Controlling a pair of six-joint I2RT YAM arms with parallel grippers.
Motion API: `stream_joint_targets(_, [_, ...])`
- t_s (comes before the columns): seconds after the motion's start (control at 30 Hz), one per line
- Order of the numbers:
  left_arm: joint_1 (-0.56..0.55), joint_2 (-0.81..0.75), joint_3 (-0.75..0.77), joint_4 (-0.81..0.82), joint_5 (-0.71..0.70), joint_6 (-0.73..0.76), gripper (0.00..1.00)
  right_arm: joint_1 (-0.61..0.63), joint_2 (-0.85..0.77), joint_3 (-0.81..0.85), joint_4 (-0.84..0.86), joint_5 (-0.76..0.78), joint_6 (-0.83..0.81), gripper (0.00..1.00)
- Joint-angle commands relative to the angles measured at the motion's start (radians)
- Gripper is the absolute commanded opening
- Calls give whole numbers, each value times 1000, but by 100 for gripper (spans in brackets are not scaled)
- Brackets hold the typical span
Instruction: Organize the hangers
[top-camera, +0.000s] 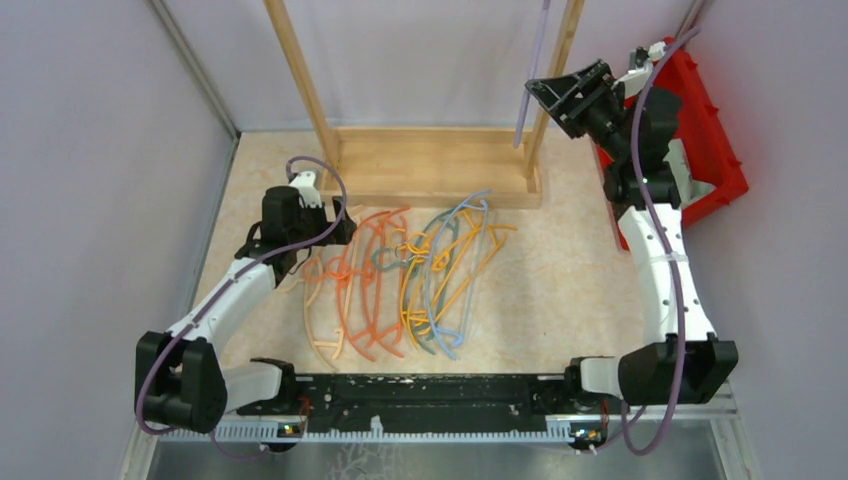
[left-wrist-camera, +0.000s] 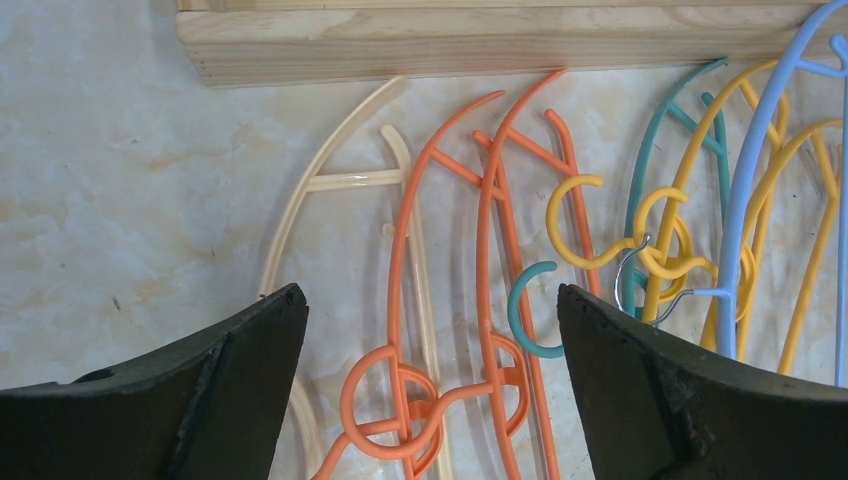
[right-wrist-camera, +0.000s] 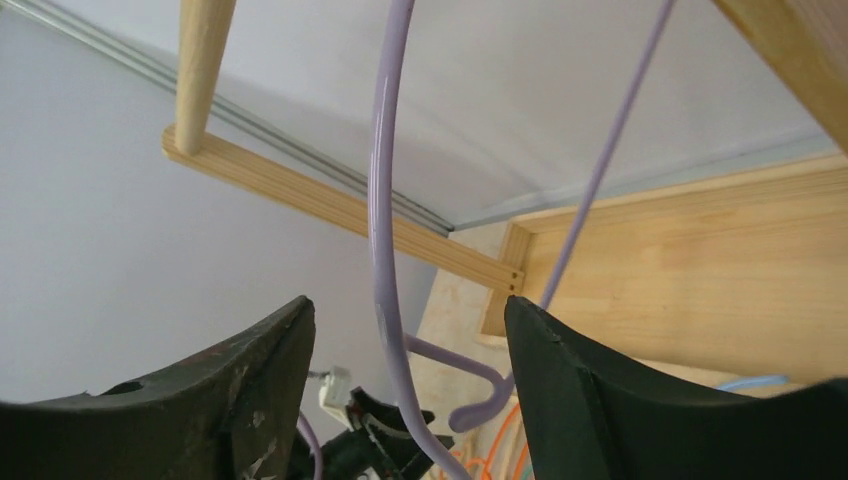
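Observation:
I need to move my right gripper down, back and to the left in the top view next, onto the light blue hanger's curved bar (top-camera: 427, 285), since it lies on top.
Several hangers lie in a tangled pile on the table: beige (top-camera: 318, 310), orange (top-camera: 365, 290), yellow (top-camera: 415, 270), teal and light blue (top-camera: 465, 280). My left gripper (top-camera: 340, 225) is open and empty at the pile's left edge. In the left wrist view it (left-wrist-camera: 430, 295) hovers over the linked orange hooks (left-wrist-camera: 400, 400), with a teal hook (left-wrist-camera: 520, 310) by the right finger. A lavender hanger (top-camera: 528, 90) hangs upright by the rack's right post. My right gripper (top-camera: 548, 100) is raised beside it. In the right wrist view it (right-wrist-camera: 408, 300) is open, with the lavender bar (right-wrist-camera: 383, 200) between the jaws.
A wooden clothes rack (top-camera: 430, 165) stands at the back middle, its base just behind the pile. A red bin (top-camera: 715, 130) sits at the back right behind my right arm. Grey walls close in the left and right sides.

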Motion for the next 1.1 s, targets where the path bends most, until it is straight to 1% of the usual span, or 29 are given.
stream_joint_targets(0.0, [0, -9, -11, 14, -3, 12, 100, -7, -91, 33, -140, 88, -158, 73])
stream_joint_targets(0.17, [0, -3, -12, 14, -10, 9, 100, -6, -144, 109, -416, 225, -334, 77])
stream_joint_targets(0.3, [0, 4, -10, 6, -32, 8, 100, 4, -223, 89, -637, 357, -477, 79])
stream_joint_targets(0.4, [2, 14, -9, 7, -35, 6, 100, 10, -326, -34, -737, 392, -537, 79])
stream_joint_targets(0.47, [2, 23, -8, 7, -22, 0, 100, 19, -421, -145, -778, 387, -540, 79])
stream_joint_targets(0.53, [3, 30, -9, 6, -10, -8, 100, 48, -496, -266, -805, 371, -527, 75])
stream_joint_targets(0.67, [3, 50, -12, 7, 6, -24, 100, 206, -612, -464, -837, 430, -456, 67])
stream_joint_targets(0.73, [3, 63, -7, 7, 6, -28, 100, 315, -638, -540, -833, 498, -415, 65])
stream_joint_targets(0.8, [3, 74, -3, 6, 9, -32, 100, 455, -637, -599, -822, 575, -383, 63])
stream_joint_targets(0.87, [3, 84, 0, 9, 12, -36, 100, 576, -609, -631, -788, 649, -356, 62])
stream_joint_targets(0.97, [3, 100, 12, 10, 24, -38, 100, 746, -512, -646, -709, 747, -336, 62])
stream_joint_targets(1.0, [3, 104, 16, 9, 27, -39, 100, 795, -470, -645, -674, 777, -334, 62])
stream_joint_targets(1.07, [2, 113, 22, 10, 31, -39, 100, 855, -381, -638, -594, 792, -328, 62])
